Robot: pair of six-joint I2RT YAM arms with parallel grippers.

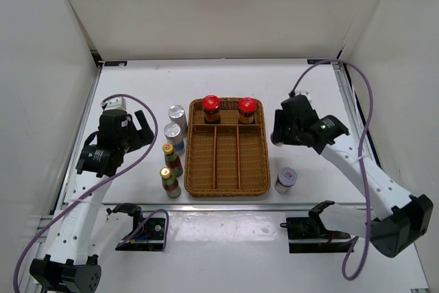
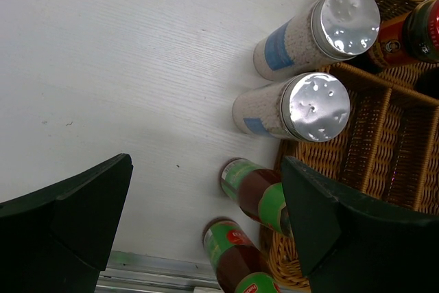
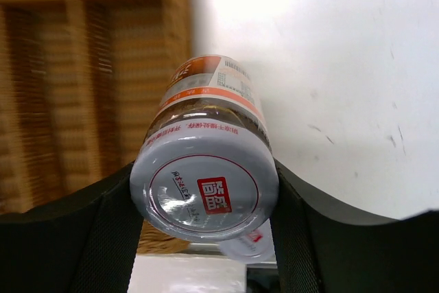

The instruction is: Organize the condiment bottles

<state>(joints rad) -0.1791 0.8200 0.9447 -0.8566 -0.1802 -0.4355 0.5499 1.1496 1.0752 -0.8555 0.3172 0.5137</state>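
My right gripper moves to the tray's empty long section nearest the jar next. It then lowers into the section's end by the red-capped bottles [image 1: 252, 141] [image 3: 137, 32].
Two red-capped bottles [image 1: 211, 106] [image 1: 247, 106] stand in the back compartment of the wicker tray [image 1: 226, 183]. Two tall silver-capped bottles [image 1: 178, 114] [image 1: 173, 133] and two slim yellow-capped dark bottles [image 1: 169, 152] [image 1: 167, 176] stand left of the tray. My left gripper [image 1: 140, 132] is open and empty beside them; its wrist view shows the silver caps [image 2: 346, 22] [image 2: 315, 106] and the dark bottles [image 2: 257, 193] [image 2: 236, 259]. My right gripper [image 1: 276, 134] is shut on a short silver-lidded jar [image 3: 206, 183] by the tray's right edge. The other short jar [image 1: 286, 180] stands right of the tray.
The tray's three long front compartments [image 1: 217, 159] hold nothing. White walls enclose the table on three sides. A metal rail [image 1: 226, 204] runs along the near edge, with black brackets [image 1: 147, 228] [image 1: 315, 231] in front of it. Purple cables loop by both arms.
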